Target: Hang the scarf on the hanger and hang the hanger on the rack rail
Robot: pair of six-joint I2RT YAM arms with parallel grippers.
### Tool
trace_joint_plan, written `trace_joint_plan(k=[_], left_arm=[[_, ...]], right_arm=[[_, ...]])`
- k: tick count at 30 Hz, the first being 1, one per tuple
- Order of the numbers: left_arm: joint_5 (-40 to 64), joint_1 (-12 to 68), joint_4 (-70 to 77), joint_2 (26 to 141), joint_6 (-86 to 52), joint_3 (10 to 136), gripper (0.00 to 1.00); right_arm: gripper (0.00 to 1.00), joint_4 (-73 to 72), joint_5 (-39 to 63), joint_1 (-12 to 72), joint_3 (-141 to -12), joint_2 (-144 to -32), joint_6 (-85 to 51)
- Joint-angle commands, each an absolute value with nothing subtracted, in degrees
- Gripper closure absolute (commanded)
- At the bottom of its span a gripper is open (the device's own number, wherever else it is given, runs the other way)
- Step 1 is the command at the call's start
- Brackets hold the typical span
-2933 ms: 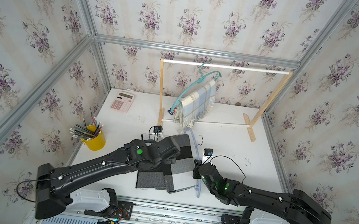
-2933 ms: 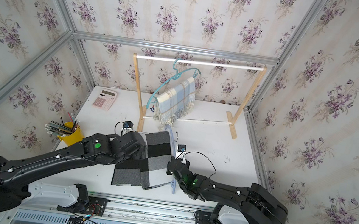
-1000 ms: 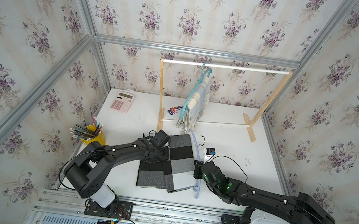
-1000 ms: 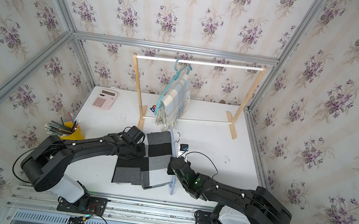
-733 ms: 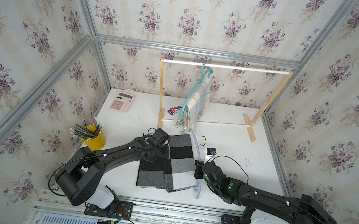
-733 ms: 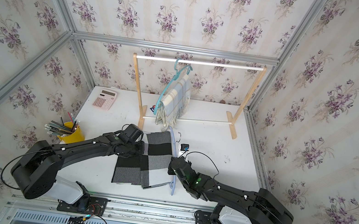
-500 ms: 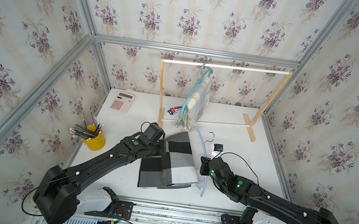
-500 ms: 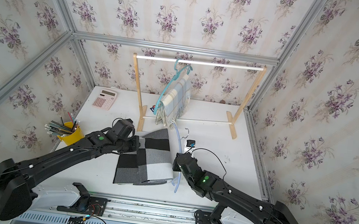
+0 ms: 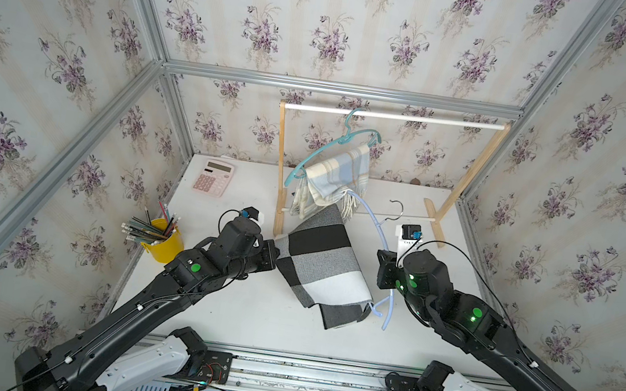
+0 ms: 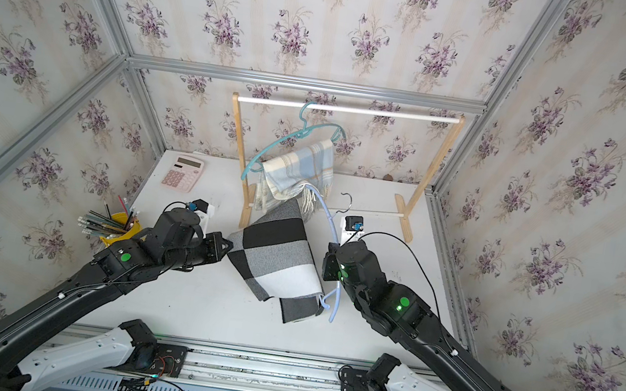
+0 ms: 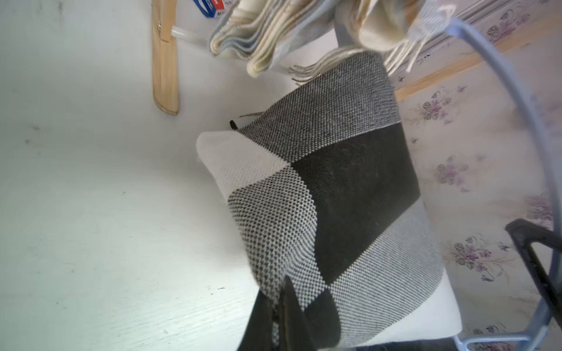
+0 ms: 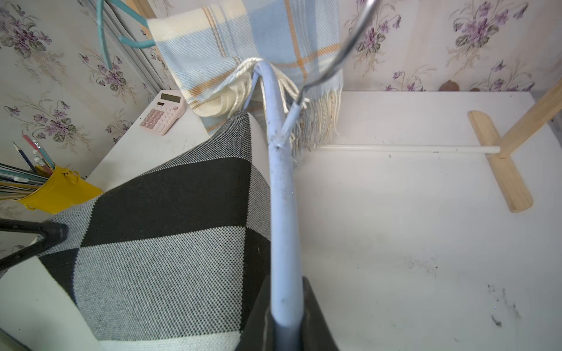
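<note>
The left gripper goes sideways toward the blue hanger (image 9: 376, 227) (image 11: 534, 117) next, as that lies across the scarf from it, and releases the scarf's edge above the table.
A black, grey and white checked scarf (image 9: 326, 266) (image 10: 276, 258) is held up above the white table (image 9: 242, 316), stretched between my two arms. My left gripper (image 9: 274, 254) (image 10: 225, 248) (image 11: 278, 291) is shut on the scarf's (image 11: 334, 188) left edge. A light blue hanger (image 9: 376, 227) (image 10: 327, 217) (image 12: 281, 197) with a metal hook runs along the scarf's (image 12: 170, 237) right side. My right gripper (image 9: 382, 270) (image 10: 328, 264) (image 12: 284, 304) is shut on its arm. A dark end of the scarf dangles by the hanger's lower end.
A wooden rack (image 9: 278, 157) stands at the back. On its rod hangs a teal hanger (image 9: 335, 145) carrying a pale blue plaid scarf (image 9: 335, 179), whose fringe brushes the blue hanger's top. A pink calculator (image 9: 213, 177) and a yellow pencil cup (image 9: 163, 243) sit at the left.
The left gripper closed on the scarf's edge. Both arms lifted scarf and blue hanger off the table towards the rack. The plaid scarf on its teal hanger has swung round.
</note>
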State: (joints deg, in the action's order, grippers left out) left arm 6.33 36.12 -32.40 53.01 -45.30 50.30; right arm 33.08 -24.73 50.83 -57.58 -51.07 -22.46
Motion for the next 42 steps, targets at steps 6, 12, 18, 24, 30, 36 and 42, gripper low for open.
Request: trace_joint_plan(k=[6, 12, 18, 24, 30, 36, 42], left_arm=[[17.92, 37.18, -18.54, 56.51, -52.94, 45.37, 1.00], [17.38, 43.15, -13.98, 61.41, -54.23, 47.44, 1.00], [14.96, 47.76, -13.53, 64.42, -53.73, 51.29, 1.00], [10.91, 48.60, -14.80, 66.03, -52.71, 52.74, 1.00], [6.54, 48.52, -14.57, 65.99, -53.22, 49.32, 1.00], [9.63, 48.58, -12.75, 68.92, -53.52, 48.45, 1.00], [13.18, 48.60, -10.46, 72.92, -53.69, 49.77, 1.00]], right_arm=[[1.00, 39.70, -29.40, 50.62, -63.11, -46.24, -18.28], [1.00, 45.05, -26.45, 50.60, -69.05, -43.69, -15.31], [1.00, 51.87, -28.17, 50.62, -77.95, -43.56, -14.67], [1.00, 55.84, -33.79, 50.62, -81.72, -45.12, -15.47], [1.00, 58.06, -38.46, 50.63, -84.02, -46.47, -16.52], [1.00, 57.13, -39.85, 50.62, -84.77, -46.33, -16.29], [1.00, 55.55, -40.67, 50.62, -84.13, -46.06, -16.21]])
